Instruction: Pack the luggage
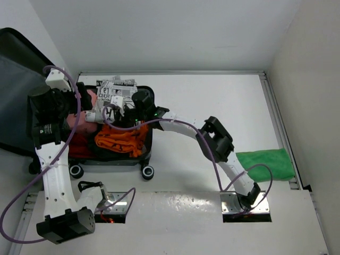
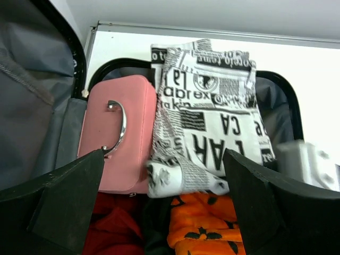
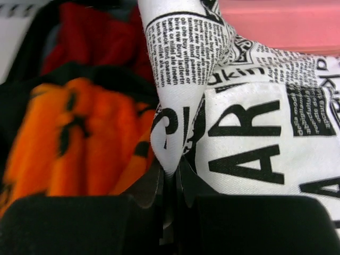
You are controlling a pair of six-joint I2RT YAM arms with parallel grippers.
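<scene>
The newspaper-print cloth's far end hangs over the luggage's far rim, so my right gripper needs to pull back over the orange garment (image 1: 124, 137) (image 3: 91, 139) first. Then it needs to release the fold.
The luggage (image 1: 114, 161) lies open at the left of the table, its grey-lined lid (image 1: 16, 90) standing open at the far left. Inside lie a pink handled box (image 2: 119, 133), a red garment (image 2: 114, 223), an orange garment with black prints (image 1: 119, 139) and a white newspaper-print cloth (image 1: 118, 93). My right gripper (image 3: 171, 178) is shut on a fold of the newspaper-print cloth (image 3: 255, 138), over the luggage's middle (image 1: 129, 109). My left gripper (image 2: 163, 154) is open and empty, hovering above the box and cloth (image 1: 79, 114).
A green cloth (image 1: 265, 163) lies on the table at the right, beside the right arm's base. The luggage's black casters (image 1: 147, 172) point toward the arm bases. White walls close the table at the back and right.
</scene>
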